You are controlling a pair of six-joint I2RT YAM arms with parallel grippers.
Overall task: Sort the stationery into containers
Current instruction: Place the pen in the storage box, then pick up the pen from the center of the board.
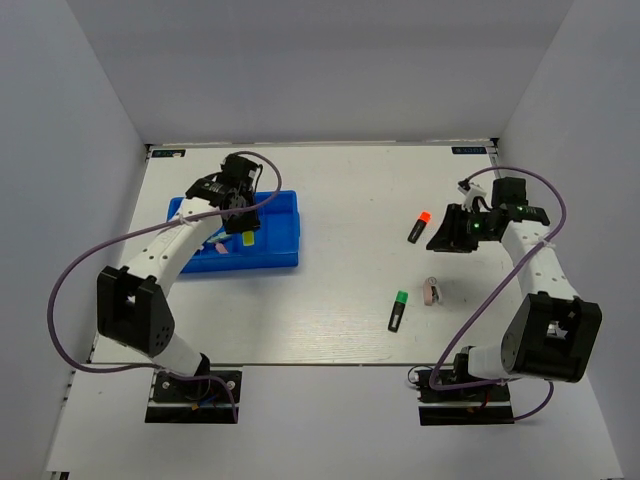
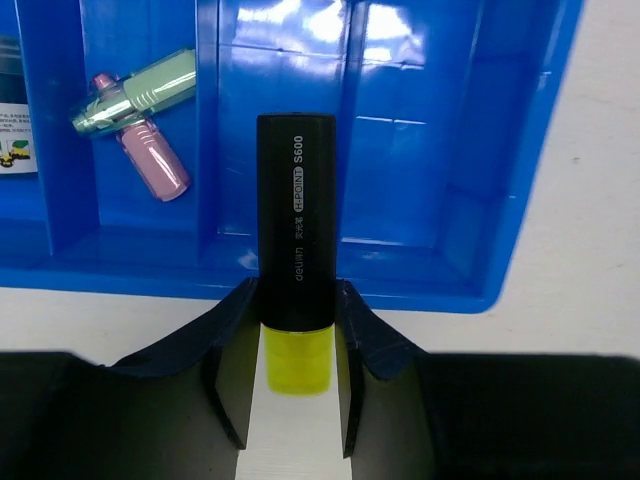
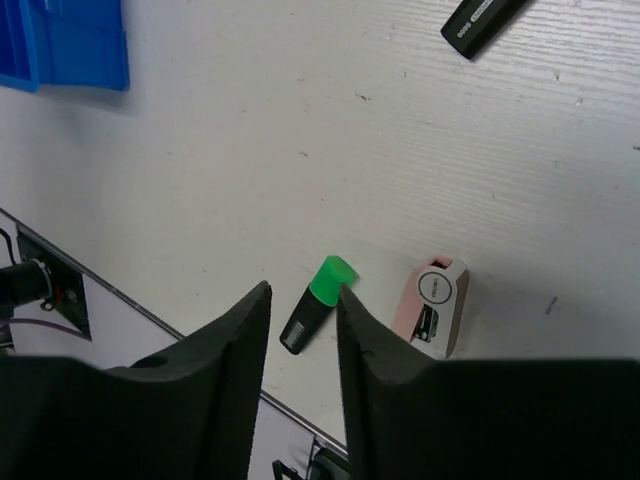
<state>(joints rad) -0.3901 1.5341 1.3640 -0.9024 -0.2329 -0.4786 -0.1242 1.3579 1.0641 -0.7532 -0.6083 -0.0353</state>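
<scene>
The empty section of the tray beside the sticks is below the robot's left gripper, so the gripper should lower the black highlighter into it, lengthwise between the dividers, and release it there.
My left gripper (image 1: 243, 222) (image 2: 295, 305) is shut on a black highlighter with a yellow cap (image 2: 296, 225) (image 1: 249, 238). It holds the highlighter over the right part of the blue divided tray (image 1: 282, 212) (image 2: 440, 150). A mint stick (image 2: 140, 92) and a pink stick (image 2: 155, 160) lie in a tray compartment to the left. My right gripper (image 1: 452, 238) (image 3: 302, 295) is open and empty above the table. A green-capped highlighter (image 1: 398, 311) (image 3: 318, 305) and a pink-white item (image 1: 432, 291) (image 3: 432, 305) lie on the table below it. An orange-capped highlighter (image 1: 418, 228) (image 3: 485, 22) lies on the table beside it.
A white printed item (image 2: 15, 130) shows at the tray's left edge. The tray's corner (image 3: 70, 40) shows in the right wrist view. Grey walls stand around the white table (image 1: 350, 200).
</scene>
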